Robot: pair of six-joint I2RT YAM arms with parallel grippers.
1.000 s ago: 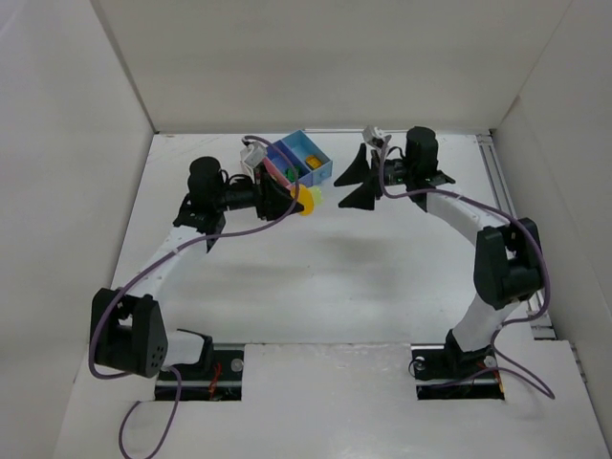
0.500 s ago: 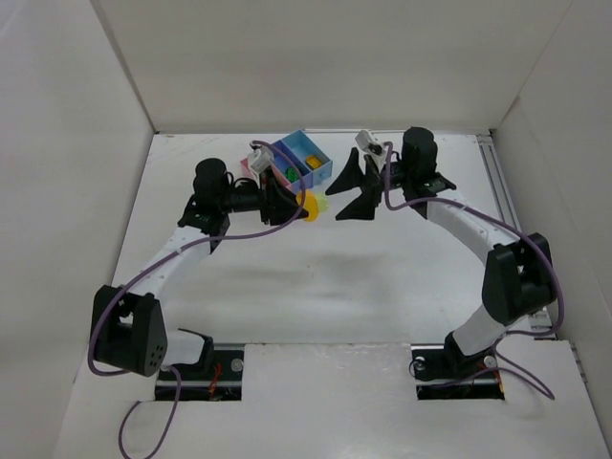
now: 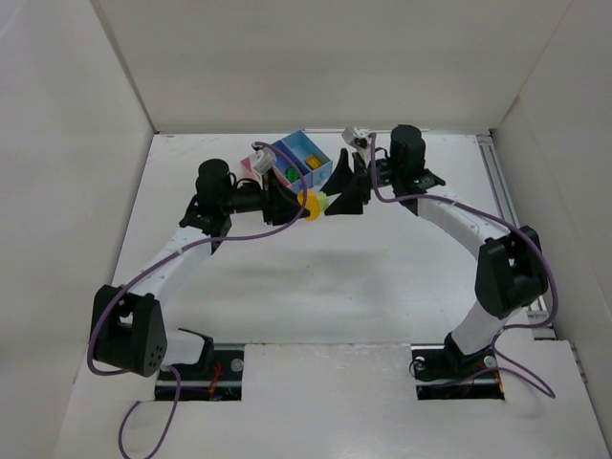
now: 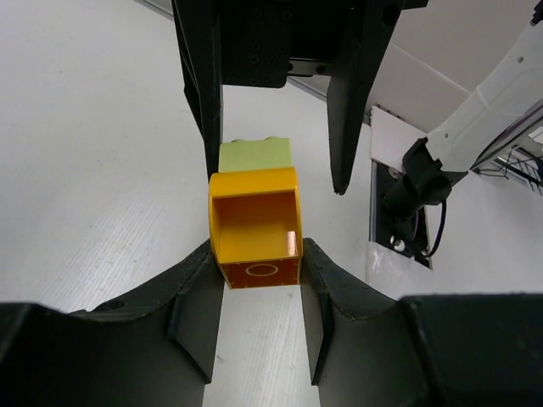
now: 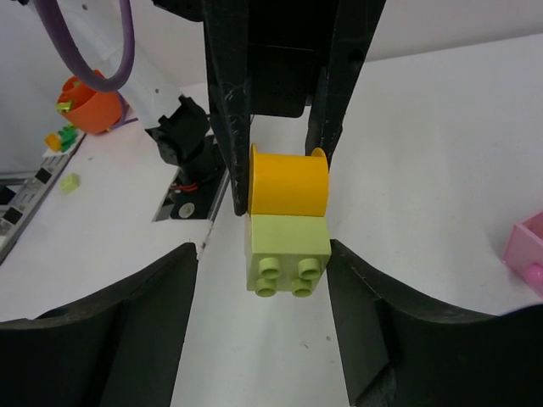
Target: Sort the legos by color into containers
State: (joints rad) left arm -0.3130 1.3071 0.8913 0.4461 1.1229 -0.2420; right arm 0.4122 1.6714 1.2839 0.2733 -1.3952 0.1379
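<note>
My left gripper will next move away from the pale lego and outward over the light blue bin (image 3: 302, 149) to release the orange-yellow lego, since a yellow one lies there.
My left gripper (image 4: 257, 254) is shut on an orange-yellow lego (image 4: 254, 225), held above the table. A pale yellow-green lego (image 4: 254, 155) is stuck to its far end. My right gripper (image 5: 263, 252) faces it and straddles that pale lego (image 5: 288, 250). It is open: one finger touches the brick and the other stands a little off it. In the top view the joined legos (image 3: 314, 204) hang between both grippers, just in front of the containers (image 3: 304, 156). A green lego (image 3: 290, 173) and a yellow one (image 3: 312, 162) lie in the bins.
A pink bin corner (image 5: 528, 250) shows at the right edge of the right wrist view. White walls (image 3: 76, 143) enclose the table on three sides. An orange object (image 5: 89, 106) and small loose bricks (image 5: 68, 181) sit beyond the arm bases.
My right gripper has moved left to the left gripper's bricks and narrowed its jaws around the pale yellow-green one. The left gripper keeps its grip and has shifted slightly right.
</note>
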